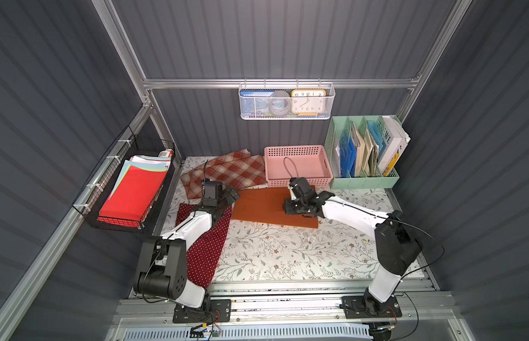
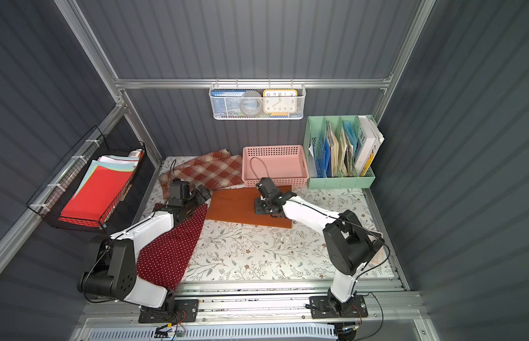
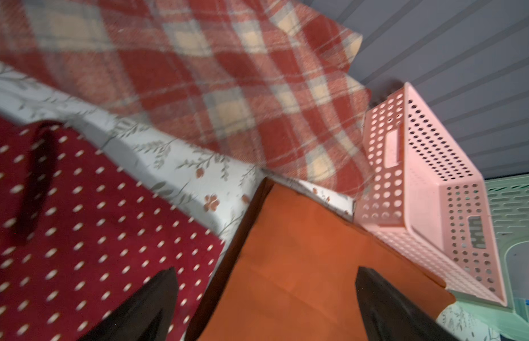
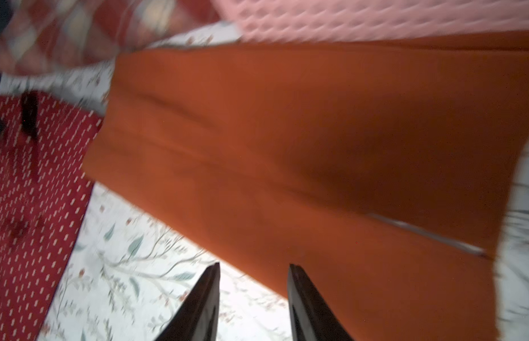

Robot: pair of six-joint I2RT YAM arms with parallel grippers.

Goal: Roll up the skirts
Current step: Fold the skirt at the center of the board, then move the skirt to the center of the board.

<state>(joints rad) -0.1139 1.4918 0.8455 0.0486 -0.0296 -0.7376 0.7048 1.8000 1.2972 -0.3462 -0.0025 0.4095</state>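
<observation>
The rust-orange skirt lies flat and its near edge is uncovered, so my right gripper will go down and move back onto that edge's middle (image 1: 270, 221) (image 4: 236, 259) to close.
The rust-orange skirt (image 1: 263, 206) (image 2: 236, 206) lies flat in the middle of the table. The dark red polka-dot skirt (image 1: 207, 251) (image 3: 80, 221) lies at the left, partly under my left arm. At the back left the plaid skirt (image 1: 233, 171) (image 3: 198, 73) is spread beside the pink basket. My left gripper (image 1: 230, 195) (image 3: 265, 269) is wide open over the orange skirt's left end, holding nothing. My right gripper (image 1: 288, 206) (image 4: 254, 264) hovers above the orange skirt (image 4: 287, 133), near its right part. Its fingers stand apart with nothing between them.
A pink perforated basket (image 1: 297, 147) stands behind the orange skirt, a mint file organizer (image 1: 363, 181) to its right. A black wire basket (image 1: 86, 203) with red paper hangs on the left wall, a white mesh basket (image 1: 284, 116) on the back wall. Floral table cover (image 1: 287, 254) in front.
</observation>
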